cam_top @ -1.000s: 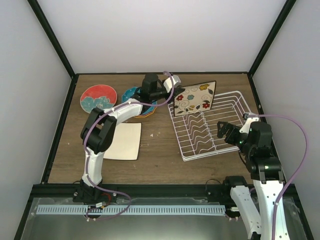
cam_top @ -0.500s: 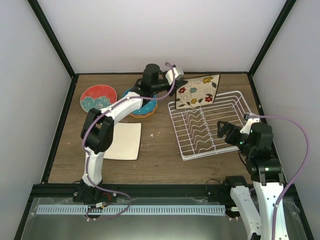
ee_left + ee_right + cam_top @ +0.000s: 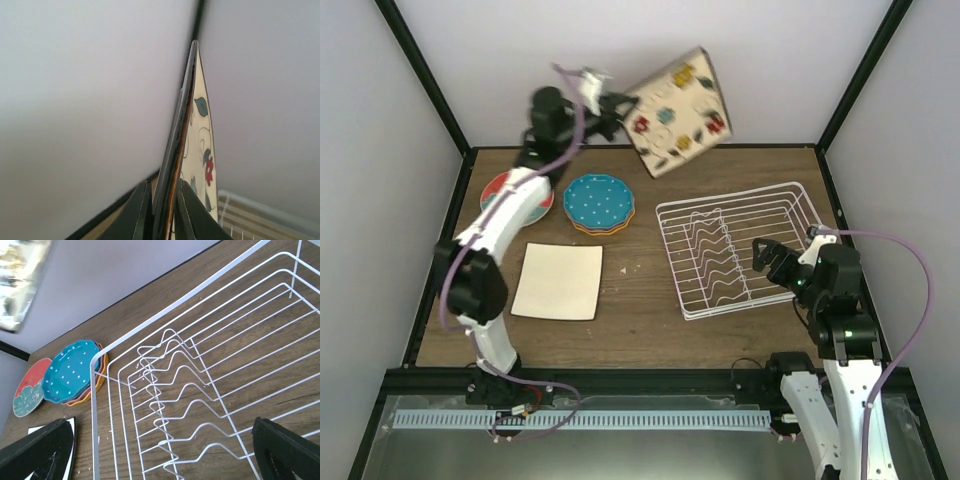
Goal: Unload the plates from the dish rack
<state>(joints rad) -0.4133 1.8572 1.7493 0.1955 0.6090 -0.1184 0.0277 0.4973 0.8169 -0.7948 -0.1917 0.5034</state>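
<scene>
I will move my left gripper back and down next and release the floral plate on the plain cream plate (image 3: 560, 281). The cream plate is uncovered and is square too.
My left gripper (image 3: 623, 106) is shut on the square cream floral plate (image 3: 678, 112) and holds it high in the air at the back wall, tilted. In the left wrist view the plate (image 3: 201, 145) stands edge-on between my fingers (image 3: 138, 212). The white wire dish rack (image 3: 728, 197) stands at the right with no plates in it. My right gripper (image 3: 767, 262) is open over the rack's near right side, holding nothing; its view shows the bare rack (image 3: 200, 286). The blue dotted plate (image 3: 599, 202) tops a stack; the red-and-teal plate (image 3: 510, 198) and the plain cream plate (image 3: 560, 281) lie at the left.
The stack under the blue plate (image 3: 70, 372) shows pink and orange rims. The red-and-teal plate (image 3: 27, 390) lies just left of it. Black frame posts and white walls close in the table on three sides. A corner of the rack (image 3: 235, 200) shows below the held plate.
My left arm has lifted the floral plate out of the rack and swung it up and to the left, high above the table's back. The right arm has stayed put.
</scene>
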